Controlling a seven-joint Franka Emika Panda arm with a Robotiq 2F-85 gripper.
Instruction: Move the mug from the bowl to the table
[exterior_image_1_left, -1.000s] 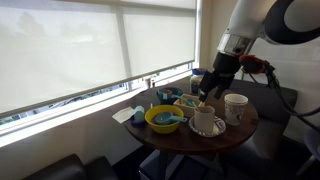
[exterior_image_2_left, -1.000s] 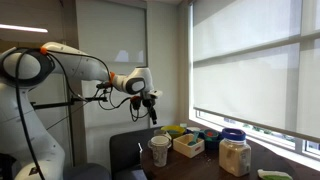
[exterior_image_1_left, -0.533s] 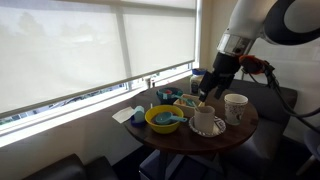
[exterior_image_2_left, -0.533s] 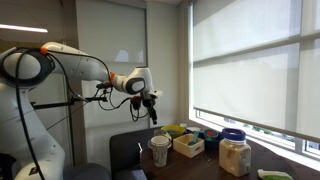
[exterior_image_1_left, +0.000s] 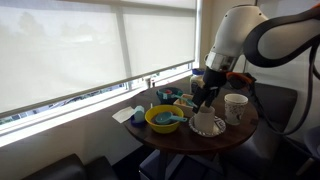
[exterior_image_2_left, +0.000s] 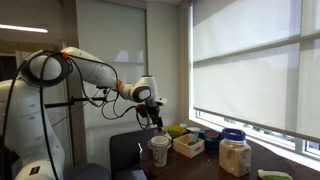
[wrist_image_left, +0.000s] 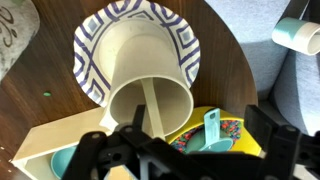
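Note:
The gripper goes down and shifts in toward the mug next, straddling its near side, since the mug's near rim lies between my spread, empty fingers.
The small cream mug stands in the shallow patterned bowl on the round dark brown table. In the wrist view the mug sits in the bowl, with a pale stick standing in the mug. My gripper hangs just above the mug, a little towards the window. Its fingers are spread wide and empty, with the mug's near rim and the yellow bowl between them. In an exterior view the gripper is above the tall cup; the mug is hidden there.
A yellow bowl with a teal spoon sits beside the mug. A tall white cup with dark marks stands on the other side. A wooden box, a jar and a pale blue object are also nearby.
The arm has swung down and towards the table. The gripper is lower and closer to the mug. Nothing on the table has moved.

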